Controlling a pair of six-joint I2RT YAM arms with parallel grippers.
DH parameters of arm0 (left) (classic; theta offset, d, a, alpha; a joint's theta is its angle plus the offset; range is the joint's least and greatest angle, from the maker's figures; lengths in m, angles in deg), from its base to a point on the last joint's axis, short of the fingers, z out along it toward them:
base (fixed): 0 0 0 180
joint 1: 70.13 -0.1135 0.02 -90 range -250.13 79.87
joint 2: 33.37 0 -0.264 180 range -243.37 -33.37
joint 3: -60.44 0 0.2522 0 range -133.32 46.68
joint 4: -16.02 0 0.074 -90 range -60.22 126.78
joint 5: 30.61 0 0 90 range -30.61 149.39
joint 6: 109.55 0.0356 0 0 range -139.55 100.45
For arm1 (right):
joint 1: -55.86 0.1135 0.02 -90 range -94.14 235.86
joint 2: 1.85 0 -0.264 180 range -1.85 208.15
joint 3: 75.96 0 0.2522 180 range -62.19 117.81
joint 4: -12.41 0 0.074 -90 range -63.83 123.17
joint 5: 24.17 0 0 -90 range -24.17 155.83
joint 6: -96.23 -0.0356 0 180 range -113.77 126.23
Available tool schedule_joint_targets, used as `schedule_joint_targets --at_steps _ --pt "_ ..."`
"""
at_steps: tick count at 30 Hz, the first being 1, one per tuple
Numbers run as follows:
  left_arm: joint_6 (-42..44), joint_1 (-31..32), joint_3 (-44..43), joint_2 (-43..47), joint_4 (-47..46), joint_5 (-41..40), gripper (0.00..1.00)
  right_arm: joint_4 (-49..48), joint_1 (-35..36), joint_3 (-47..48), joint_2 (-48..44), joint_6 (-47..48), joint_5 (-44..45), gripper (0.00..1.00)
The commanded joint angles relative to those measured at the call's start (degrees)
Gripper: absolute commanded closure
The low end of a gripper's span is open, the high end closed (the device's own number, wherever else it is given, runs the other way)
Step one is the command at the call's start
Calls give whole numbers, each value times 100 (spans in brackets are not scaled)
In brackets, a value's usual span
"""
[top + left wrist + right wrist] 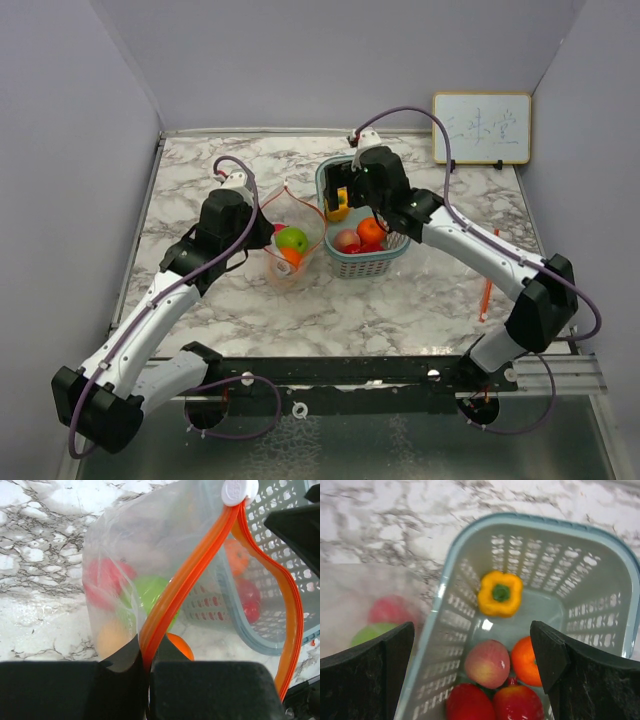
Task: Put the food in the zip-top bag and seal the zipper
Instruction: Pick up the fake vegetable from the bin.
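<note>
I need to move my right gripper down into the basket (372, 268) next and close around the yellow pepper (338, 209), because the pepper lies apart from the fruits with bare basket bottom beside it.
The clear zip-top bag (285, 250) stands open on the marble table, left of the teal basket (372, 268). It holds a green fruit (292, 238), an orange one (290, 257) and a red one (102, 582). My left gripper (147, 655) is shut on the red-orange zipper (185, 580) at the bag's mouth edge; the white slider (239, 490) sits at the far end. My right gripper (472, 645) is open and empty above the basket (465, 535). Inside lie a yellow pepper (500, 593), a peach-coloured apple (487, 663), an orange (526, 661) and two red fruits (470, 702).
A small whiteboard (482, 128) leans on the back wall at the right. A second clear bag with an orange zipper (486, 290) lies on the table under the right arm. Grey walls close in the table on three sides.
</note>
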Motion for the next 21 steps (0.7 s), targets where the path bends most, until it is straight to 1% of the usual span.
schedule_joint_targets --at_steps 1,5,9,11,16,21 --pt "144 -41 -143 192 61 -220 100 463 -375 121 490 -684 489 0" --pt "159 -44 -68 168 34 -188 100 47 -732 -24 890 -776 -233 2" --pt "157 -44 -21 99 -32 -130 100 -554 -774 -118 1331 -513 -820 1" --pt "149 -40 -12 60 -54 -87 100 -758 -787 -113 1567 -469 -871 0" --pt "147 -44 14 25 -71 -53 100 -909 -853 123 2182 -520 -1053 0" --pt "145 -44 45 16 -69 -42 100 -1006 -866 168 2645 -622 -795 1"
